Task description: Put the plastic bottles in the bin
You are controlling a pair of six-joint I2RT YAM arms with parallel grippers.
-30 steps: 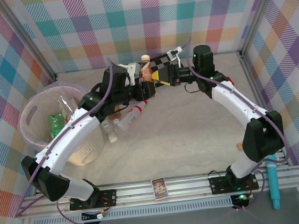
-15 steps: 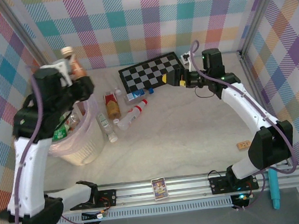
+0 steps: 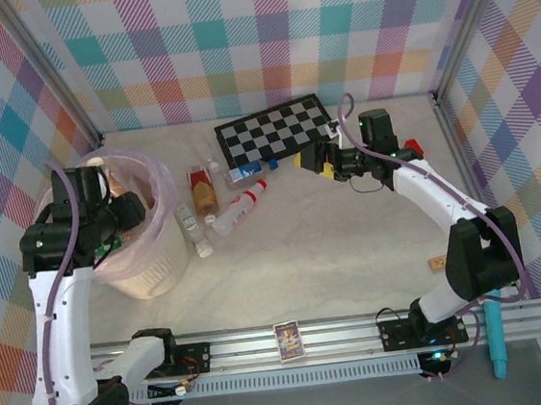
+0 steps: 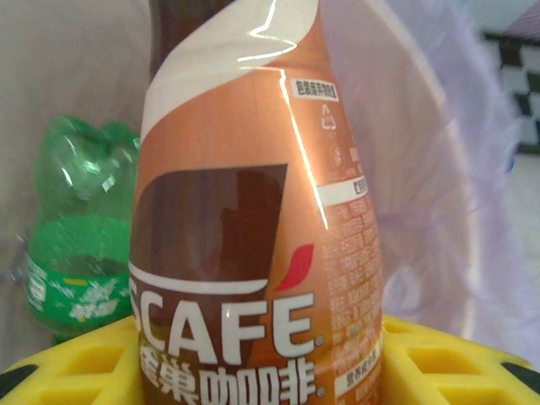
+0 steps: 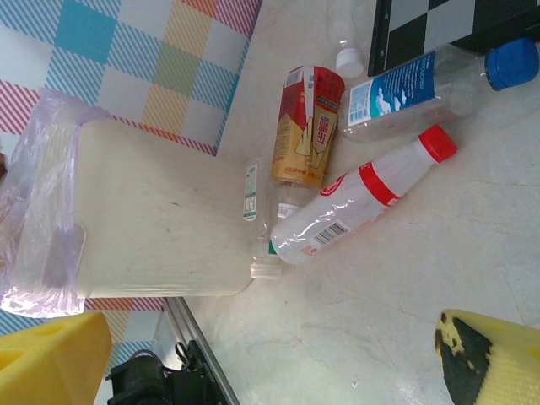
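Observation:
I should lower my left gripper deeper into the bin (image 4: 413, 228), beside the green bottle (image 4: 80, 236), and release the brown coffee bottle, since it already hangs within the bag's rim.
My left gripper (image 4: 257, 359) is shut on a brown coffee bottle (image 4: 253, 211) with an orange label, gripped between the yellow fingers (image 4: 456, 359). It hangs over the bin (image 3: 151, 265), a cream bucket with a pink bag. A green bottle (image 4: 80, 236) lies inside the bin. Beside the bin on the table lie a gold-labelled bottle (image 3: 201, 188), a blue-labelled clear bottle (image 3: 239, 175), a white bottle with a red cap (image 3: 237, 209) and a small clear bottle (image 3: 193, 232). My right gripper (image 3: 309, 158) is open and empty, to the right of these bottles.
A checkerboard (image 3: 277, 129) lies at the back, just behind my right gripper. A small red block (image 3: 412, 147) sits right of that arm, a wooden block (image 3: 439, 262) near the right front. A card box (image 3: 288, 341) rests on the front rail.
My left arm has swung from the checkerboard over to the bin with the brown bottle and now holds it over the opening. My right gripper has drawn back and dropped a little.

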